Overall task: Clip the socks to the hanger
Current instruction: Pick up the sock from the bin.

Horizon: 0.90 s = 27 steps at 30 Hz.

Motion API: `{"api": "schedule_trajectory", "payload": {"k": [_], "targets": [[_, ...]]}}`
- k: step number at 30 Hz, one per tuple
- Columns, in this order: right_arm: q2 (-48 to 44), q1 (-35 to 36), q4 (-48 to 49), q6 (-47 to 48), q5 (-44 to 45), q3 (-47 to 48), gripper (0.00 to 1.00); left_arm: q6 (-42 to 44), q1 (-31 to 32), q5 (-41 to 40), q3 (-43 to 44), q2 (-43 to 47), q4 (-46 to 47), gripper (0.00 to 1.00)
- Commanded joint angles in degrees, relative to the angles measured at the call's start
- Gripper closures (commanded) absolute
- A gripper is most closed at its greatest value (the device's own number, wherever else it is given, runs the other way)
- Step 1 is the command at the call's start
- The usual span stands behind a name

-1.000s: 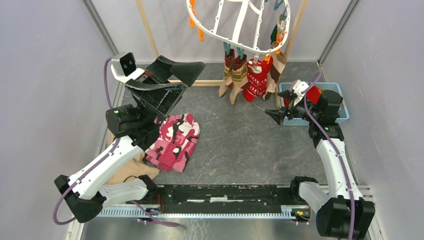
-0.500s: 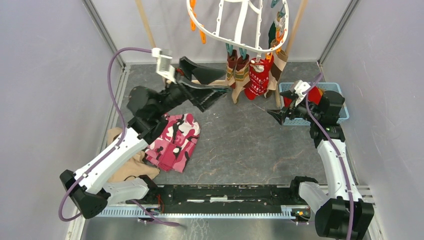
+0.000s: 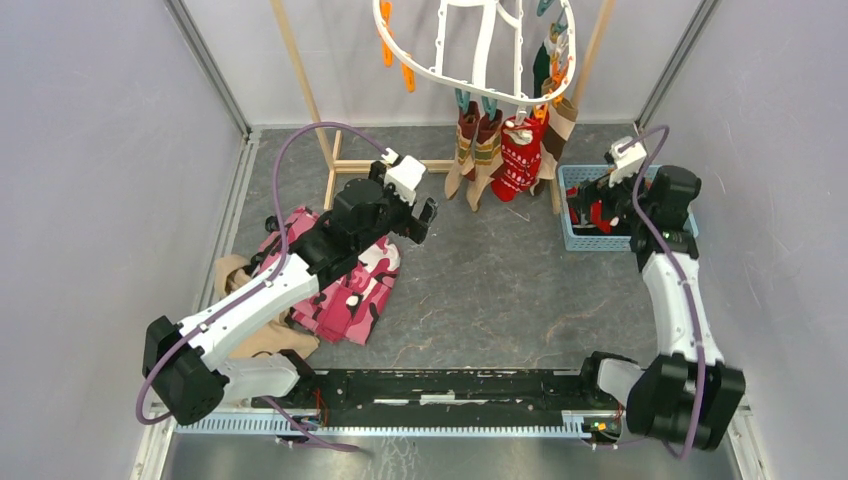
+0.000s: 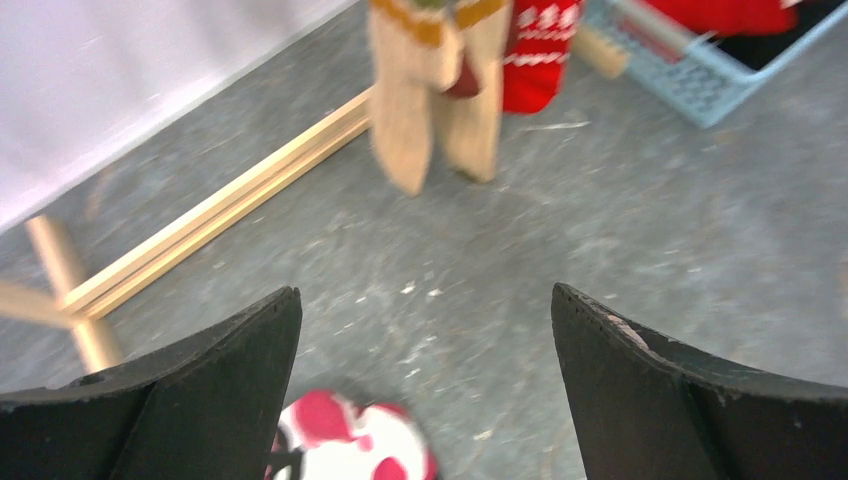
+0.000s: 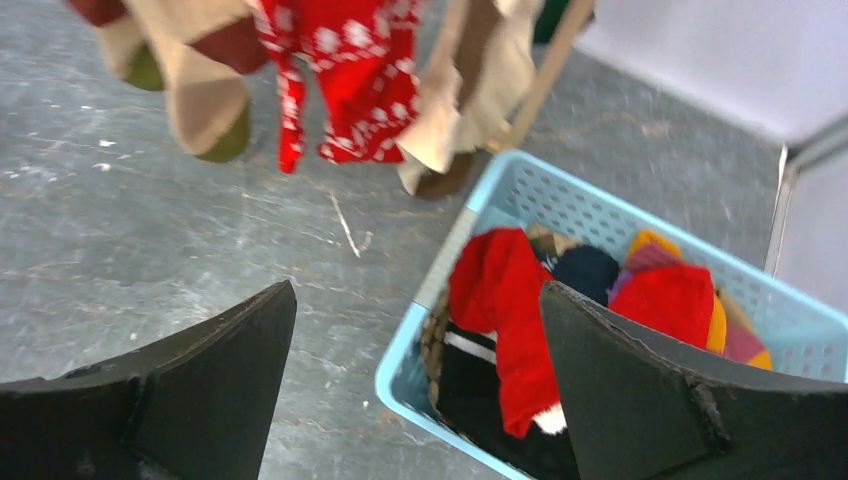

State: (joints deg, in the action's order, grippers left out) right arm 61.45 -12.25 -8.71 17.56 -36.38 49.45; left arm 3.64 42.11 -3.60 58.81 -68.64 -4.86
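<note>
The white cuff of the plain red sock is the near end and lies uncovered on the pile, so I should move my right gripper down into the blue basket (image 3: 590, 243) onto that cuff.
The white oval hanger (image 3: 470, 55) hangs at the top with orange and teal clips. Tan-striped socks (image 3: 478, 150) and a red white-patterned sock (image 3: 520, 155) hang from it. They also show in the left wrist view (image 4: 435, 90) and the right wrist view (image 5: 350, 80). Several loose socks, a plain red one (image 5: 505, 300) among them, lie in the blue basket (image 3: 590, 243). My left gripper (image 3: 425, 220) is open and empty, well above the floor, pointing down. My right gripper (image 3: 590, 205) is open and empty above the basket's near left corner (image 5: 420, 330).
A pink camouflage cloth (image 3: 345, 285) lies under my left arm, its edge showing far below the open left fingers (image 4: 350, 440). A tan cloth (image 3: 255, 335) lies to its left. The wooden pole rack (image 3: 330, 150) stands at the back, its base rail (image 4: 220, 210) on the floor.
My left arm has swung down and right from the rear left, now over the pink cloth. My right gripper has moved right and back over the basket.
</note>
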Motion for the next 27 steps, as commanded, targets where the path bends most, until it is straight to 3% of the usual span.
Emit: {"api": "schedule_trajectory", "payload": {"k": [1, 10, 16, 21, 27], "targets": [[7.0, -3.2, -2.5, -3.5, 5.5, 5.4, 0.02, 10.4, -0.2, -10.8, -0.9, 0.2, 0.7, 0.01], [19.4, -6.0, -3.5, -4.2, 13.7, 15.9, 0.03, 9.5, -1.1, -10.1, -0.3, -0.5, 0.3, 0.01], [25.5, -6.6, -4.1, -4.4, 17.8, 16.4, 0.27, 9.4, -1.8, -9.7, -0.1, 0.3, 0.1, 0.01], [29.0, -6.7, -5.2, -2.4, 19.5, 15.8, 0.39, 8.6, -2.4, -8.0, 0.1, 0.4, 0.0, 0.02], [32.5, -6.7, -5.9, -1.4, 20.3, 16.6, 0.41, 8.1, -2.7, -6.6, 0.3, 0.0, -0.2, 0.02]]}}
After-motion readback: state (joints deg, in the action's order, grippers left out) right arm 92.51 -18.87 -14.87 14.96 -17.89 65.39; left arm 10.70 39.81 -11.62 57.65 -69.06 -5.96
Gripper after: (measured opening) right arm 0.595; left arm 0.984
